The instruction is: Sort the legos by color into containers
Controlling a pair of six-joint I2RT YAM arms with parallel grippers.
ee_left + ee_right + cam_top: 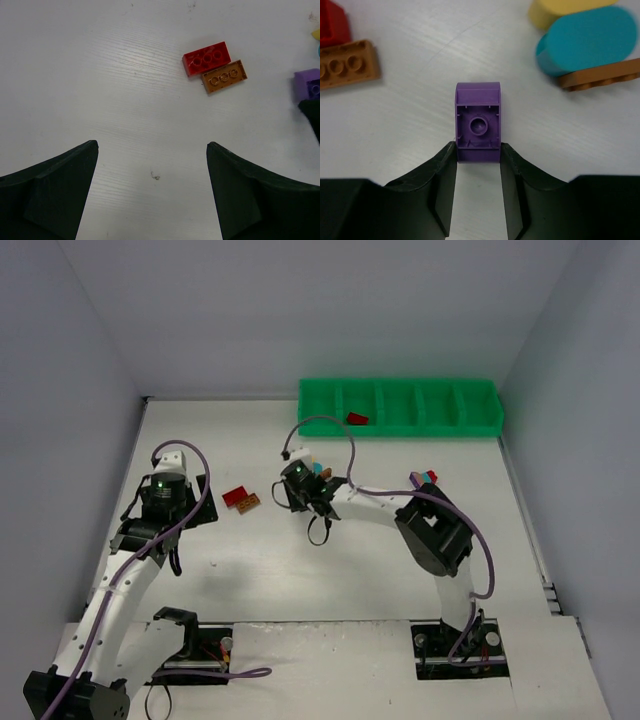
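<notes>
I will next lift my right gripper outward and let go of the purple lego into the third compartment (400, 407), since that is farther outward, to the right in the top view.
My right gripper (478, 150) is shut on a purple lego (478, 122), its fingertips pinching the near end, low over the table. In the top view the right gripper (295, 483) is mid-table. A yellow lego (560, 11) and a light blue lego (587, 41) stacked on a brown one (600, 79) lie just beyond. A red lego (206, 57) and a brown lego (224, 76) lie side by side ahead of my open, empty left gripper (152, 147), which is at the left in the top view (185, 498). The green tray of containers (400, 390) is at the back, with a red lego (357, 419) in its second compartment.
A small stack of purple, red and blue legos (425, 477) lies just behind the right arm's elbow. Grey walls close in the table on the left, back and right. The right arm's cable (330, 425) loops near the tray's front.
</notes>
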